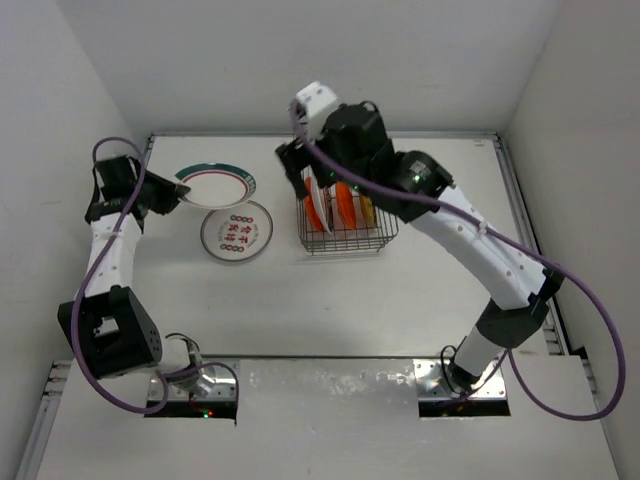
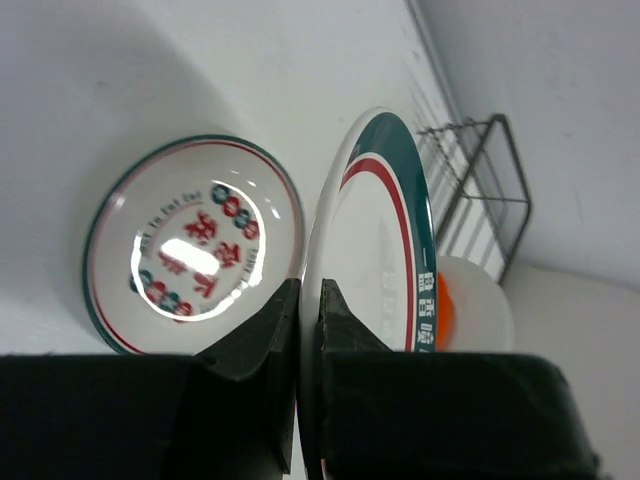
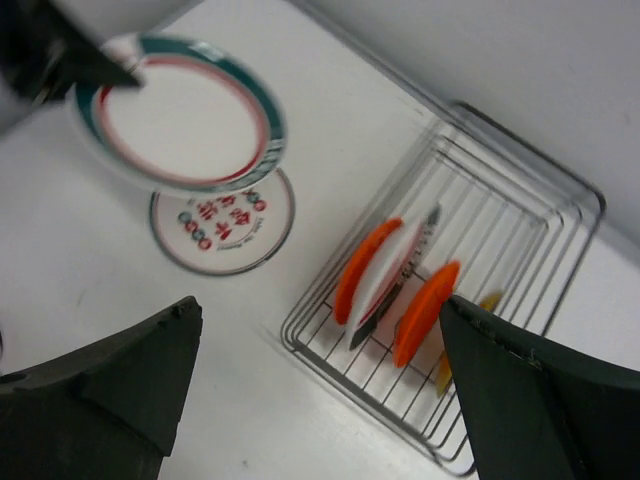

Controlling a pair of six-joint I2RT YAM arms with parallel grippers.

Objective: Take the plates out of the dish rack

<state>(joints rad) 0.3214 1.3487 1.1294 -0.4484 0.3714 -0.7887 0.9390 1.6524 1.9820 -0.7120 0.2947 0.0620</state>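
Next, my left gripper moves the tilted plate it holds down and back, levelling it onto the second white plate (image 1: pixel 237 232) (image 2: pixel 194 246) that lies flat below.
My left gripper (image 2: pixel 308 290) is shut on the rim of a white plate with teal and red rim rings (image 2: pixel 375 250), held tilted above the table (image 1: pixel 215 183). A second white plate with red centre marks (image 1: pixel 237 231) lies flat just beside and below it. The dark wire dish rack (image 1: pixel 345 238) holds two orange plates (image 3: pixel 365 270) (image 3: pixel 425 312), a white one (image 3: pixel 398 268) between them and a yellowish one (image 3: pixel 487 300), all on edge. My right gripper (image 3: pixel 320 305) hangs open over the rack's left end, with nothing between its fingers.
White walls close in the table (image 1: pixel 330 300) at the back and on both sides. The rack stands at the back centre. My left arm (image 1: pixel 105 260) runs along the left wall and my right arm (image 1: pixel 480 240) crosses from the right.
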